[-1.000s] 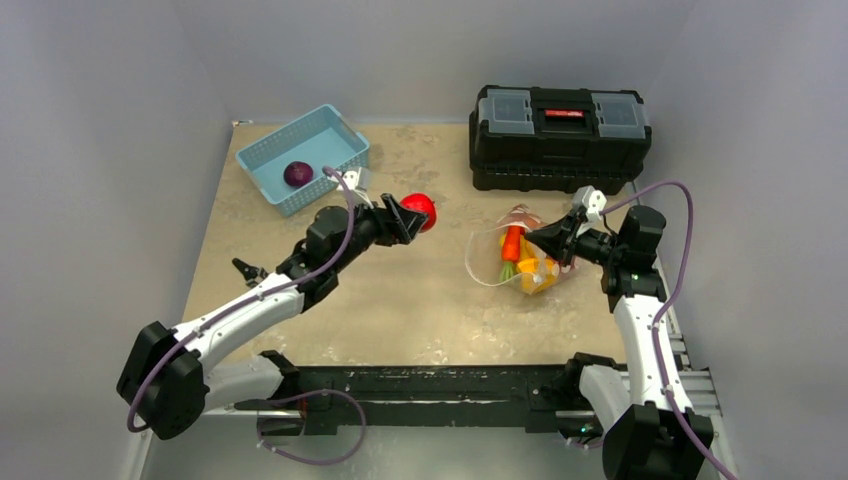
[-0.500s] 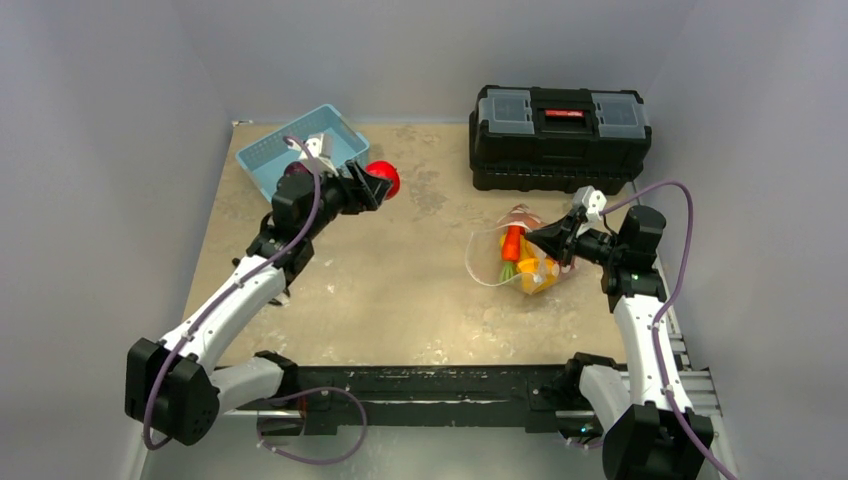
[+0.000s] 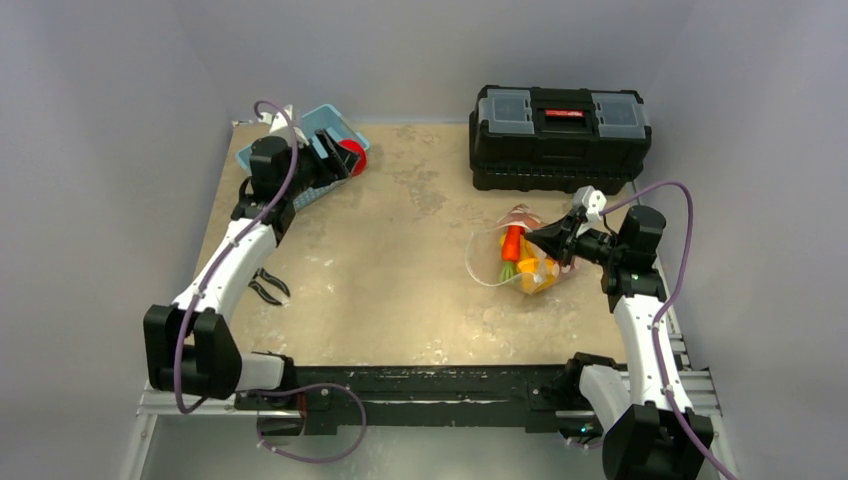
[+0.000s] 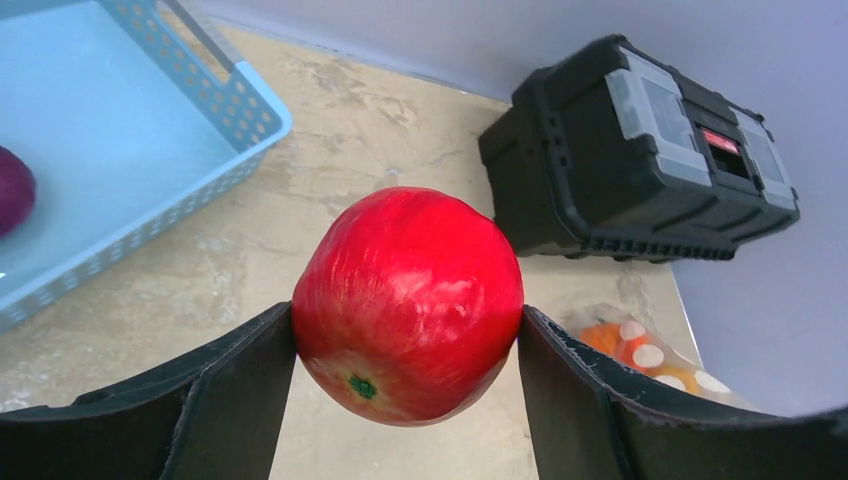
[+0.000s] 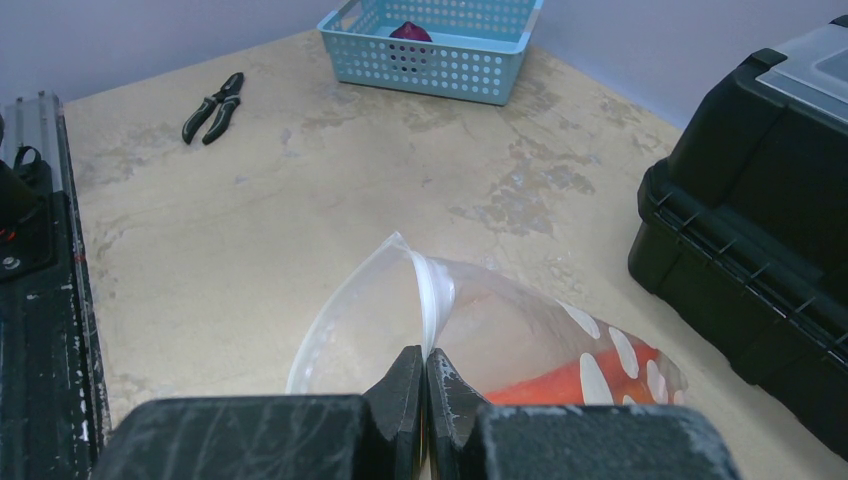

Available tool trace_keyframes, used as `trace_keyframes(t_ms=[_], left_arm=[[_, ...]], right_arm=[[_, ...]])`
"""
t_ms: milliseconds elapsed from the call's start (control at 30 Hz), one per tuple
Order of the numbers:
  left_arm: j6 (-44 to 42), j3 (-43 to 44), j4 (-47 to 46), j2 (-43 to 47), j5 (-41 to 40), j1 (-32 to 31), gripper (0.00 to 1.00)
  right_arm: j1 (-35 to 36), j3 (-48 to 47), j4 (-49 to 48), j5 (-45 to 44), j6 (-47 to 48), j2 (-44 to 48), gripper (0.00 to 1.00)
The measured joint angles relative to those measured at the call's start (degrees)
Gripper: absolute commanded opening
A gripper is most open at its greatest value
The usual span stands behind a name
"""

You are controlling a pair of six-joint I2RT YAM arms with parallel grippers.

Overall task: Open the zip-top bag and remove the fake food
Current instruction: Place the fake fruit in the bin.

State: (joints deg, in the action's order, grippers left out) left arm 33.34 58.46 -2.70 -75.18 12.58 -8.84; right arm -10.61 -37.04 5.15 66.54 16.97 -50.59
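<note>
I need to carry the apple (image 4: 408,300) to the left in the top view with my left gripper and let go of it by the basket's purple fruit, because bare tabletop shows beneath the apple.
The clear polka-dot zip-top bag (image 3: 515,262) lies right of centre with its mouth open to the left; orange and yellow fake food (image 3: 512,244) shows inside. In the right wrist view my right gripper (image 5: 426,362) is shut on the bag's white zip rim (image 5: 428,300), the jaws pressed together. My left gripper (image 3: 345,158) is shut on a red apple (image 4: 408,300) and holds it at the right edge of the light-blue basket (image 3: 262,150). A purple onion (image 4: 12,190) lies in the basket.
A black toolbox (image 3: 558,122) stands at the back right, close behind the bag. Black pliers (image 3: 262,287) lie on the table near the left edge. The basket sits at the back left corner.
My left arm has swung back and left, carrying the red apple from mid-table to the basket's right edge. The right gripper and the bag have not moved.
</note>
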Motion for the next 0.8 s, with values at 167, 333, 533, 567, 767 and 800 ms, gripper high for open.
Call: trace_keyframes(t_ms=[167, 333, 533, 567, 767, 800], left_arm=[[-0.7, 6.1, 4.7, -5.9, 2.3, 4.9, 0.0], [-2.0, 11.4, 9.4, -11.1, 3.7, 8.9, 0.0], [-2.1, 13.7, 12.5, -15.2, 4.5, 13.1, 0.0], [-1.9, 14.3, 13.1, -16.0, 4.6, 13.7, 0.0], [1.4, 16.4, 15.7, -19.8, 4.1, 17.9, 0.0], [2.2, 16.7, 15.9, -20.4, 4.0, 18.9, 0.0]], right_arm=[[0.0, 0.0, 0.0, 0.0, 0.0, 0.0, 0.0], [0.0, 0.0, 0.0, 0.0, 0.1, 0.0, 0.0], [0.0, 0.0, 0.0, -0.2, 0.2, 0.0, 0.0], [0.0, 0.0, 0.0, -0.3, 0.2, 0.0, 0.0], [0.0, 0.0, 0.0, -1.0, 0.3, 0.0, 0.0], [0.0, 0.0, 0.0, -1.0, 0.4, -0.1, 0.0]])
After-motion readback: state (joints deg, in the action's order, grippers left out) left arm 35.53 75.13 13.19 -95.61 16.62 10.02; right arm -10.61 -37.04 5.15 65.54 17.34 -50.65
